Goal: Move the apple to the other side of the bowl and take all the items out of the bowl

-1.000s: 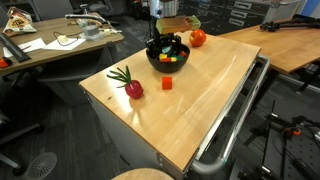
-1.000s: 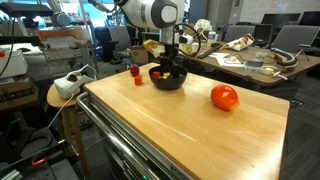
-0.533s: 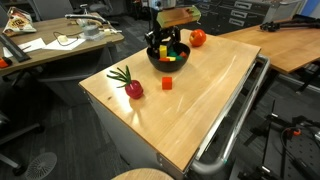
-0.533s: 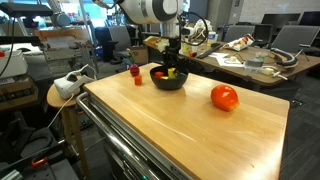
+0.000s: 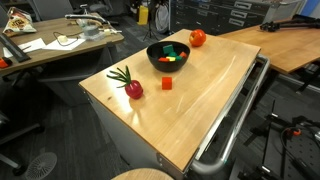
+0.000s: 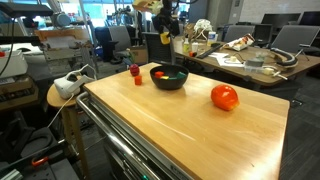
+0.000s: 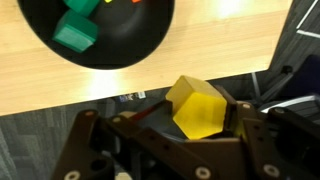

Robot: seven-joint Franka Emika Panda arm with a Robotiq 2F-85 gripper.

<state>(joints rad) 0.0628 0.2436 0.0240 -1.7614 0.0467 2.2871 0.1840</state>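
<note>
The bare tabletop between the red vegetable and the bowl is empty, so next I need to lower my gripper toward the vegetable and let go of the yellow block [image 7: 200,106] on that spot.
A black bowl [image 5: 168,57] stands on the wooden table and shows in both exterior views [image 6: 168,77]. It holds a green block [image 7: 75,33] and small red and orange pieces. A red apple [image 5: 198,38] lies on the table just beside the bowl, also seen in an exterior view [image 6: 224,97]. My gripper [image 7: 200,115] is shut on a yellow block [image 7: 200,106] and holds it up high past the bowl, beyond the table's edge in the wrist view. In both exterior views the gripper [image 5: 160,14] [image 6: 163,18] is at the top of the picture.
A small red block [image 5: 167,83] lies on the table in front of the bowl. A red vegetable with green leaves [image 5: 130,86] lies near the table's corner. A cluttered desk [image 5: 60,45] stands beyond. A metal rail [image 5: 235,120] runs along the table's side.
My gripper has lifted up out of the bowl with the yellow block in its fingers. The bowl, apple and other items have not moved.
</note>
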